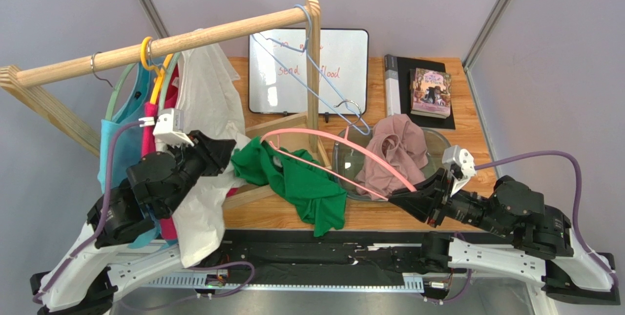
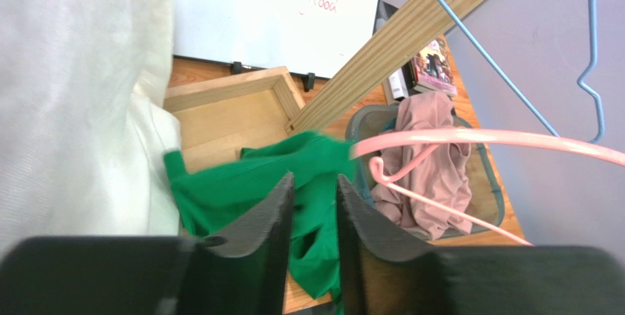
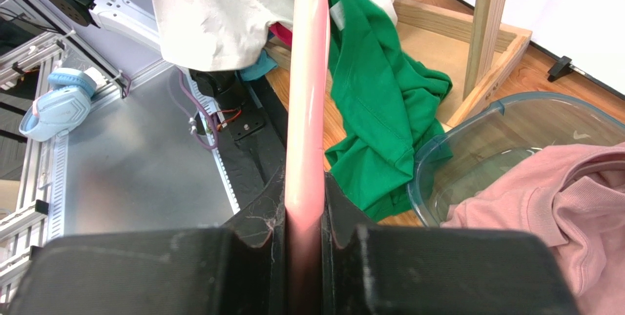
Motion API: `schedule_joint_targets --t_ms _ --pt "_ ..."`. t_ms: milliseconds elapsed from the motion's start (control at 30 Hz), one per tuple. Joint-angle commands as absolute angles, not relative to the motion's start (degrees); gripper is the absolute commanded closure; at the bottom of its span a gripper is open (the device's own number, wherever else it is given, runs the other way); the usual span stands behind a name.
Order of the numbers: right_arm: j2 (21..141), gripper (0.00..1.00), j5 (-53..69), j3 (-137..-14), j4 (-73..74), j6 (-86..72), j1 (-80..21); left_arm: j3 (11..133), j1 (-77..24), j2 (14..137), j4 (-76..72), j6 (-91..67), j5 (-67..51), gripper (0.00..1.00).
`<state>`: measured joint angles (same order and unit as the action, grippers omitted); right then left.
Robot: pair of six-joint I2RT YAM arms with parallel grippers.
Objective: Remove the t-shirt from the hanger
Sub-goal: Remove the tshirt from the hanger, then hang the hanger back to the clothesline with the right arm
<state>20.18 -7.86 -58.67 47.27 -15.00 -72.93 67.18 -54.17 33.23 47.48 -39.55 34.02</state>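
I will lift my right gripper outward and release the pink hanger (image 1: 370, 157) on the bar by the blue hanger, as that spot is above and outward of it.
The green t-shirt (image 1: 301, 183) (image 2: 242, 183) (image 3: 374, 102) lies crumpled on the table's near edge, part of it hanging over. The pink hanger (image 1: 370, 157) (image 2: 499, 138) (image 3: 308, 73) is held level above it. My right gripper (image 1: 400, 199) (image 3: 306, 183) is shut on the hanger's right end. The hanger's left end meets the shirt's upper folds; I cannot tell whether it is still inside the shirt. My left gripper (image 1: 224, 155) (image 2: 315, 177) hovers just left of the shirt, jaws parted with nothing between them.
A wooden clothes rack (image 1: 183, 40) spans the left, with white (image 1: 209, 102), blue and pink garments hanging close to my left arm. A blue wire hanger (image 1: 323, 80) hangs on its post. A clear tub (image 1: 433, 146) holds a dusty-pink garment. A whiteboard (image 1: 308, 69) and a book (image 1: 430, 93) sit behind.
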Motion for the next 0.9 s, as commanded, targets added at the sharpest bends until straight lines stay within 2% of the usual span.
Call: schedule_joint_targets --t_ms 0,33,100,133,200,733,867 --pt "20.6 1.0 -6.4 -60.9 41.3 -15.6 -72.9 68.6 -53.9 37.2 47.9 -38.2 34.5 0.6" --pt "20.8 1.0 -6.6 -61.1 40.4 -15.6 -72.8 68.6 -53.9 37.7 47.6 -38.4 33.3 0.55" --pt "21.8 1.0 -6.6 -61.8 37.8 -14.9 -72.9 67.7 -53.9 38.5 46.8 -38.6 32.3 0.53" --pt "24.0 1.0 -6.8 -62.5 37.6 -14.5 -72.9 67.2 -53.9 38.7 45.6 -38.4 31.2 0.47" --pt "26.6 1.0 -7.8 -65.6 38.4 -13.5 -72.9 66.7 -53.9 39.3 45.0 -38.1 30.1 0.45" --pt "57.7 1.0 -24.4 -88.2 26.5 -4.2 -72.7 62.1 -53.9 34.2 47.4 -39.6 25.0 0.48" --pt "65.0 1.0 -29.0 -94.5 27.5 -3.9 -72.3 61.8 -53.9 34.7 46.8 -40.0 22.9 0.49"
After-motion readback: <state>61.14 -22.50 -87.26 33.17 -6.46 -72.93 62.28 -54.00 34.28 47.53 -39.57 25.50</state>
